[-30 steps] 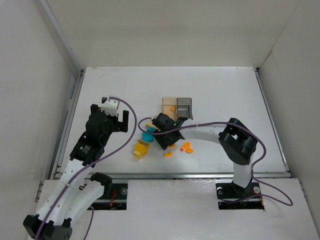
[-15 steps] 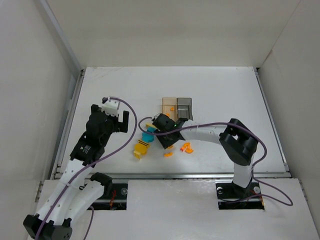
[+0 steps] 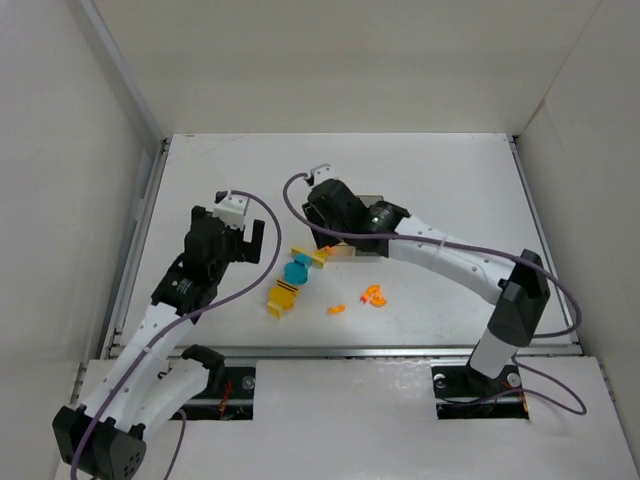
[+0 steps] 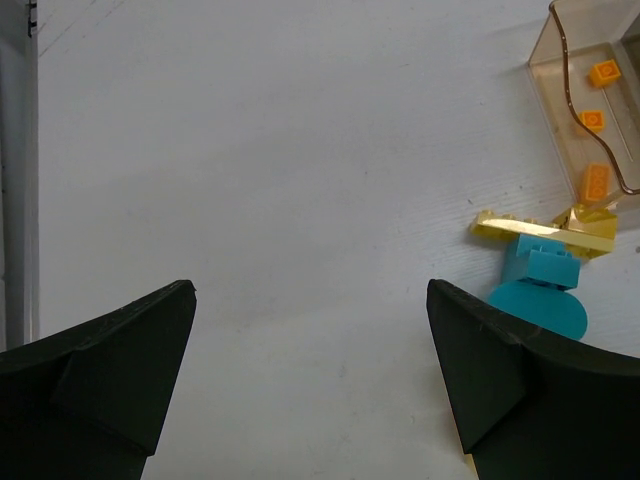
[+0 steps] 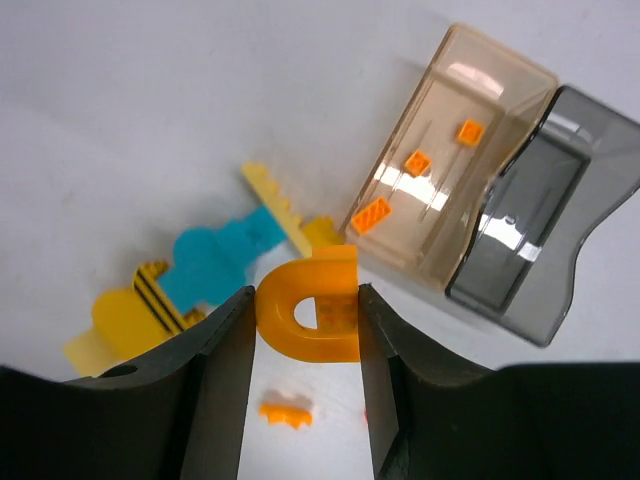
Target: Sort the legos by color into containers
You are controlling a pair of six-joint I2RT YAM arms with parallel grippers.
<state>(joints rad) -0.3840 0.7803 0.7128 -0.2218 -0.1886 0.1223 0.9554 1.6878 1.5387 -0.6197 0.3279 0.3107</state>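
Observation:
The orange arch-shaped lego will go down next in my right gripper and move away from my base, over the open amber container (image 3: 342,248) (image 5: 442,164).
In the right wrist view my right gripper (image 5: 308,312) is shut on an orange arch-shaped lego (image 5: 312,310), held above the table. Just beyond it stands the amber container (image 5: 450,150) with three small orange pieces inside, joined to the dark grey container (image 5: 540,220). A teal lego (image 5: 215,260), a yellow striped lego (image 5: 130,310) and a flat yellow lego (image 5: 280,205) lie to the left. From above, the right gripper (image 3: 330,222) covers most of the containers. My left gripper (image 4: 310,300) is open over bare table, left of the teal lego (image 4: 540,290).
Two loose orange pieces (image 3: 337,309) (image 3: 375,295) lie near the front of the table. White walls enclose the table on three sides. A metal rail (image 3: 350,350) runs along the near edge.
My right gripper closed on the orange arch, lifted it from the pile and moved back over the containers. My left arm edged slightly to the right.

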